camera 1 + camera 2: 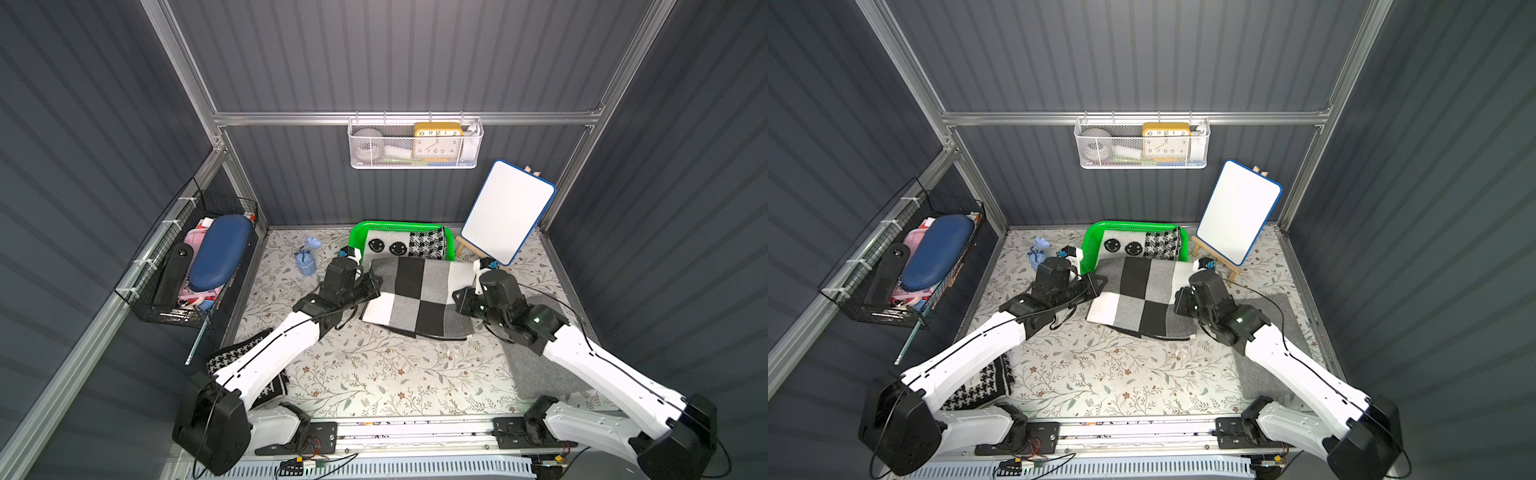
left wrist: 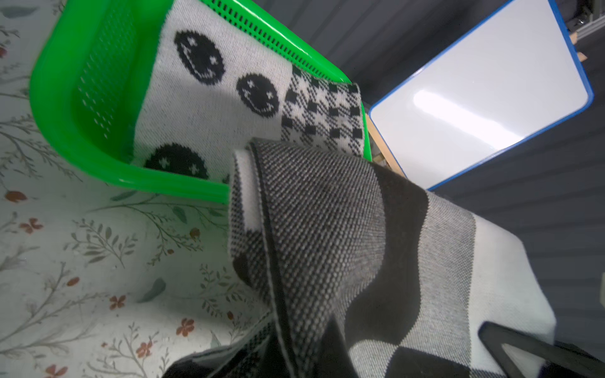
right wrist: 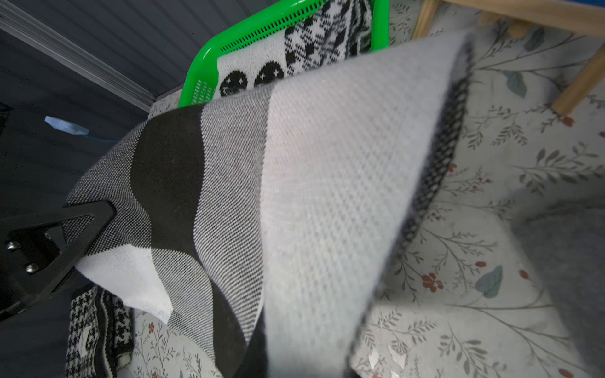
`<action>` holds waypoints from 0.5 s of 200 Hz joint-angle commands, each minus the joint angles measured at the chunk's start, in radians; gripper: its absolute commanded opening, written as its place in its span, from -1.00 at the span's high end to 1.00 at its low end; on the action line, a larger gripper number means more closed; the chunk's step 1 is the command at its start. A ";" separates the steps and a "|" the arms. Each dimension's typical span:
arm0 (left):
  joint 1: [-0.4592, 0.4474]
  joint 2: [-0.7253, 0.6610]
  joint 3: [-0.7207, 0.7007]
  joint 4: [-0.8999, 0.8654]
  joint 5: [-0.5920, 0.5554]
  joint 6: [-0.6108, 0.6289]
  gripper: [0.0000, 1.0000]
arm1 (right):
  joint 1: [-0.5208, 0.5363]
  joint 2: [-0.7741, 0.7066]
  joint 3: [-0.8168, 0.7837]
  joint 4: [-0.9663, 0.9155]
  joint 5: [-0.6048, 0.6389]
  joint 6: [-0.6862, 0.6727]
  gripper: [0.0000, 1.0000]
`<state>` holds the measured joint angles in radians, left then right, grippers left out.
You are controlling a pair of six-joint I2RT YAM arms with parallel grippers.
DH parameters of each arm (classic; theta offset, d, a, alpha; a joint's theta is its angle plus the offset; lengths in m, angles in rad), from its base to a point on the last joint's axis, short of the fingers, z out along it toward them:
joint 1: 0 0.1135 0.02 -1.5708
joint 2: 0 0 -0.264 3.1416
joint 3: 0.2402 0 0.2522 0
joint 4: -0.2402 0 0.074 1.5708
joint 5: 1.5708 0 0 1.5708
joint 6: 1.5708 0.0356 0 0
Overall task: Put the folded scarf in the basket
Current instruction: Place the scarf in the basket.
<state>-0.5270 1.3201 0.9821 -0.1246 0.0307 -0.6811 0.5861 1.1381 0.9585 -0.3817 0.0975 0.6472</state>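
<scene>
I need to carry the scarf edge outward with my left gripper next, past the green basket's near rim, and then down to let it go. The inside of the green basket is outward of my gripper and lower.
A folded scarf (image 1: 419, 297) (image 1: 1142, 297) in black, grey and white checks hangs above the table, stretched between both grippers. My left gripper (image 1: 372, 286) (image 1: 1100, 286) is shut on its left edge and my right gripper (image 1: 459, 299) (image 1: 1179, 299) is shut on its right edge. The scarf's far edge reaches the near rim of the green basket (image 1: 355, 237) (image 1: 1088, 245). In the wrist views the scarf (image 2: 327, 229) (image 3: 327, 163) covers the jaws, with the basket (image 2: 65, 114) (image 3: 203, 55) just beyond. Inside the basket lie a smiley-face cloth and a houndstooth cloth.
A whiteboard on a wooden easel (image 1: 507, 212) stands right of the basket. A small blue object (image 1: 305, 257) lies to its left. A houndstooth cloth (image 1: 220, 357) lies under the left arm, a grey mat (image 1: 536, 361) under the right. A black wire basket (image 1: 195, 266) hangs on the left wall.
</scene>
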 commanded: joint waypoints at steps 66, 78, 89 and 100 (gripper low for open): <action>0.183 0.340 0.422 0.049 0.025 0.114 1.00 | -0.134 0.387 0.391 0.057 -0.049 -0.142 1.00; 0.192 0.391 0.485 0.043 0.027 0.124 1.00 | -0.147 0.447 0.446 0.057 -0.054 -0.152 1.00; 0.200 0.433 0.534 0.040 0.025 0.132 1.00 | -0.157 0.495 0.490 0.057 -0.055 -0.156 1.00; 0.206 0.474 0.579 0.036 0.022 0.141 1.00 | -0.168 0.539 0.528 0.054 -0.063 -0.157 1.00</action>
<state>-0.3489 1.7302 1.4525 -0.1062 0.0731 -0.5930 0.4519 1.6028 1.3972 -0.3294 0.0330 0.5262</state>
